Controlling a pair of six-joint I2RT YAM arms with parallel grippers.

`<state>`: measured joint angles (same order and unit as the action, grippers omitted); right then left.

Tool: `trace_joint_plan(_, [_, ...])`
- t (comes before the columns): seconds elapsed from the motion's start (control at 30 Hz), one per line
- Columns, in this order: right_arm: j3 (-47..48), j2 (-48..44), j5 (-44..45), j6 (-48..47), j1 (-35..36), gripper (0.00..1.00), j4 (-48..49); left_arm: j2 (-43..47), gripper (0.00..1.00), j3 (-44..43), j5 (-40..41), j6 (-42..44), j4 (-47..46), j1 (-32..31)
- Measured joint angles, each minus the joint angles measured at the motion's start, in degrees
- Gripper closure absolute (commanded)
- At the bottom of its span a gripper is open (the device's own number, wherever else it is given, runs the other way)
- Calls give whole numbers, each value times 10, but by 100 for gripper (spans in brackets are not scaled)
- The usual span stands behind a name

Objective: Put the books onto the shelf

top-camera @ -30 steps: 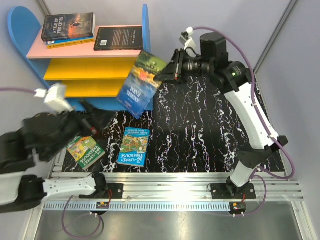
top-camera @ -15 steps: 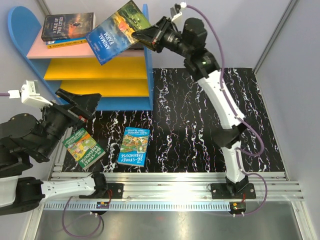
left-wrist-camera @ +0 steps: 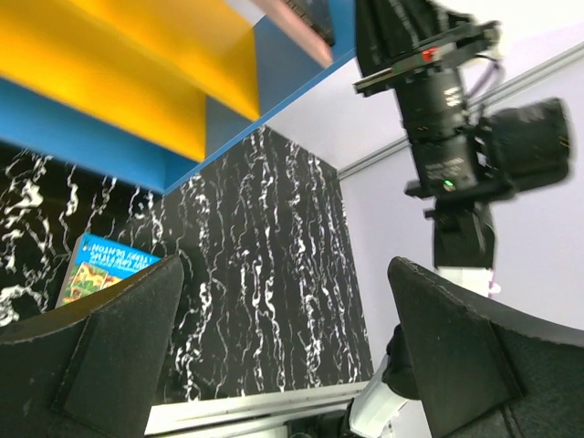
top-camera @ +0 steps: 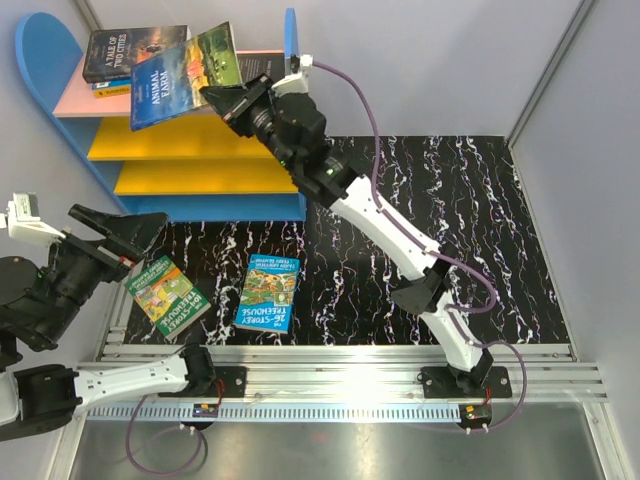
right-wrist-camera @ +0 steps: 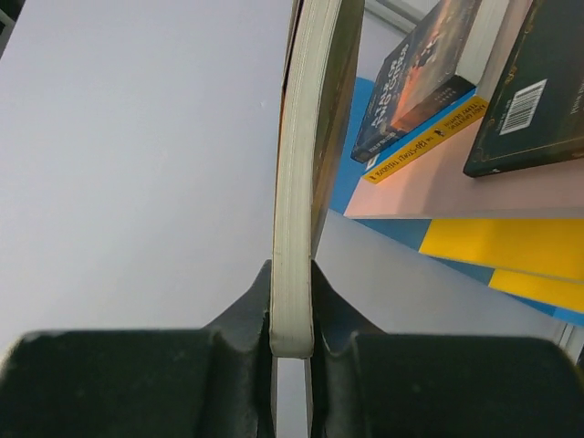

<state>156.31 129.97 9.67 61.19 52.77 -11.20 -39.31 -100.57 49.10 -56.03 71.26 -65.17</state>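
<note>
The dark book's bare cover (top-camera: pixel 263 66) (right-wrist-camera: pixel 538 87) lies outward of my right gripper, to its right in the top view. Animal Farm goes over it next, then down for release.
My right gripper (top-camera: pixel 224 99) is shut on the edge of a blue "Animal Farm" book (top-camera: pixel 178 76), held tilted in the air over the pink top board (top-camera: pixel 100 103) of the shelf (top-camera: pixel 45 60). In the right wrist view the book (right-wrist-camera: pixel 297 210) stands edge-on between the fingers (right-wrist-camera: pixel 246 319). On the top board lie a dark "Tale of Two Cities" book (top-camera: pixel 135 50) on a thin blue-and-yellow one (top-camera: pixel 112 88), and a dark book (top-camera: pixel 258 68) partly hidden. A blue book (top-camera: pixel 268 293) and a green book (top-camera: pixel 170 298) lie on the table. My left gripper (top-camera: pixel 118 230) hangs open and holds nothing.
The table top is black marble-patterned (top-camera: pixel 400 230), with an aluminium rail (top-camera: pixel 350 365) along its near edge. Grey walls close in the back and right. The two yellow boards (top-camera: pixel 190 140) show nothing on them. The left wrist view shows the right arm (left-wrist-camera: pixel 456 137) raised beside the shelf's blue side (left-wrist-camera: pixel 301 64).
My right arm has swung the blue book up and to the left, from in front of the shelf to above its top board. My left arm has drawn back toward the left.
</note>
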Motion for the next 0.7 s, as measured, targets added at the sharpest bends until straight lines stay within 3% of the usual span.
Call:
trace_joint_plan(0.17, [-14,-10,114,-64,43,100,29,0,1,3,-7,-27,32,0])
trace_joint_plan(0.3, [-13,-10,164,-74,26,100,47,-5,2,7,-22,-40,37,0])
trace_joint_plan(0.57, [-8,1,176,-38,-90,100,70,-30,2,30,-51,-44,36,0])
trace_joint_plan(0.7, [-4,3,167,-17,-99,100,84,-42,2,36,-58,-44,32,0])
